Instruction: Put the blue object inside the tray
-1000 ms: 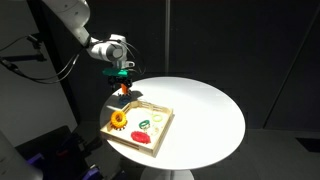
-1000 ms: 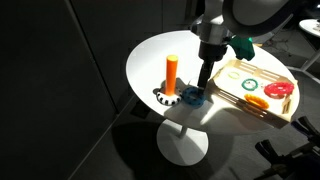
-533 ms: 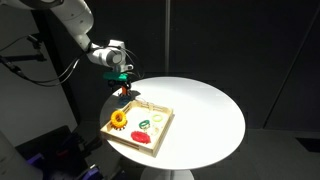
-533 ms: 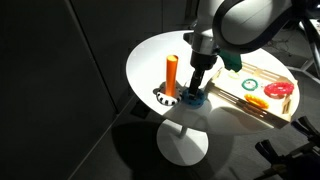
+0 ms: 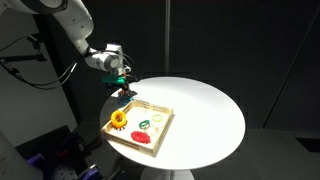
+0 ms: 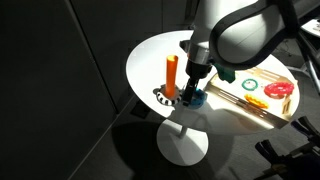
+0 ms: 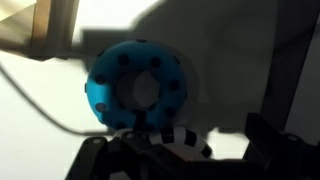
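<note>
I should move my gripper down and slightly toward the tray (image 6: 240,103), because the blue object (image 6: 196,99) lies below that way. One finger should go into the blue object's roomy hole, and my gripper should close on the blue object's rim.
The blue object (image 6: 195,100) is a cyan-blue ring with small dark holes, lying on the white round table just outside the tray's corner. It fills the middle of the wrist view (image 7: 135,88). The tray (image 6: 240,103) of light wood holds a green ring, an orange-yellow gear and a red piece; it also shows in an exterior view (image 5: 160,118) and at the wrist view's top left (image 7: 40,30). My gripper (image 6: 191,92) hangs low right over the blue object, fingers apart and empty (image 7: 175,140). In an exterior view (image 5: 123,88) it partly hides the blue object.
An upright orange cylinder (image 6: 172,74) stands close beside the gripper. A black-and-white striped ring (image 6: 163,97) lies at its foot, touching or nearly touching the blue object (image 7: 170,133). The table edge (image 6: 150,105) is near. Dark surroundings.
The gripper has moved away from the tray's corner towards the orange cylinder and lowered over the blue object. The pieces on the table have not moved.
</note>
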Motion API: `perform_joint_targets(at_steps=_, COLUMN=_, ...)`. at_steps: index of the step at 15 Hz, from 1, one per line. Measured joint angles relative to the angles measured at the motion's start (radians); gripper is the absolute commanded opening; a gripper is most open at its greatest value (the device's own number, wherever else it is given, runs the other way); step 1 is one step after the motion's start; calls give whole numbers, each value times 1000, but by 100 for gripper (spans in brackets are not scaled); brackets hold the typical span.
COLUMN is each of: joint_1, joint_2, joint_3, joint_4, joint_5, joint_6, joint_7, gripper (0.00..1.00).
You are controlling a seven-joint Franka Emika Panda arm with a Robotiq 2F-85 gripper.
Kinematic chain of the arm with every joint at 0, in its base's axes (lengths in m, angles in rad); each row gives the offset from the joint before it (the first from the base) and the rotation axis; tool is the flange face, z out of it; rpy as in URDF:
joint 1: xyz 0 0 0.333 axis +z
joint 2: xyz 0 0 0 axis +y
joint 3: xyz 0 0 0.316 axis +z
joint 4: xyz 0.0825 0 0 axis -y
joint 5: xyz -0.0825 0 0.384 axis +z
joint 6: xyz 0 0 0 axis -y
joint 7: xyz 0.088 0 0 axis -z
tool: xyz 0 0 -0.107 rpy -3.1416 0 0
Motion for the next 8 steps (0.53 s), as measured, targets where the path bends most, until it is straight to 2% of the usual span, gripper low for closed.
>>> perform_joint_targets(at_steps=8, joint_1=18, joint_2=11, joint_3=-12, joint_4=-29, joint_5=-62, joint_6=41, joint_7=62, gripper=100)
